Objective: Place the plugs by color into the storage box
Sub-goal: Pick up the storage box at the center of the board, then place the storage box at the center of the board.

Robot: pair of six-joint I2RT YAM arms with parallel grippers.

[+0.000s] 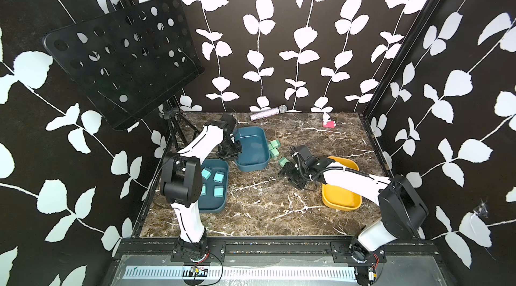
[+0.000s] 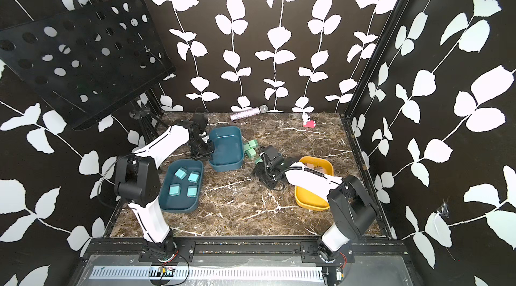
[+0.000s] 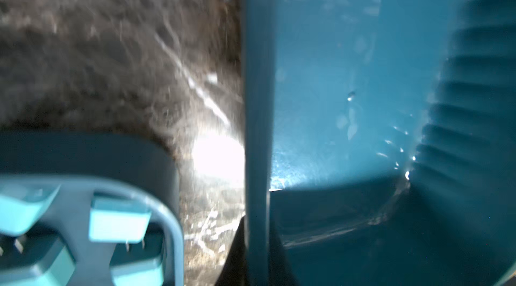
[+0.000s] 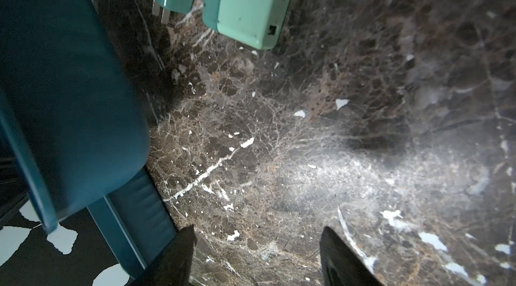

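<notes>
My left gripper should next carry the far teal box back, lower it to the bare marble (image 1: pixel 252 190) beside the near box, and release its rim.
Several pale green plugs (image 1: pixel 273 149) (image 2: pixel 250 150) lie on the marble just right of the far teal storage box (image 1: pixel 251 145) (image 2: pixel 226 147), which has nothing in it. One more green plug (image 1: pixel 284 161) sits by my right gripper. My left gripper (image 1: pixel 237 150) (image 2: pixel 210 151) (image 3: pixel 257 223) is shut on that box's left rim (image 3: pixel 257 89). The near teal box (image 1: pixel 220 206) (image 2: pixel 167 186) holds several light blue plugs (image 1: pixel 218 178) (image 3: pixel 117 220). My right gripper (image 1: pixel 290 177) (image 4: pixel 257 240) hangs open over bare marble, short of two green plugs (image 4: pixel 248 5). Beige plugs (image 2: pixel 312 167) show in the yellow box (image 1: pixel 340 200).
A microphone (image 1: pixel 268 112) and a pink-red toy figure (image 1: pixel 329 122) lie by the back wall. A black perforated music stand (image 1: pixel 122 58) looms over the back left corner. Bare marble (image 1: pixel 265 209) stretches along the front between the near teal box and the yellow box.
</notes>
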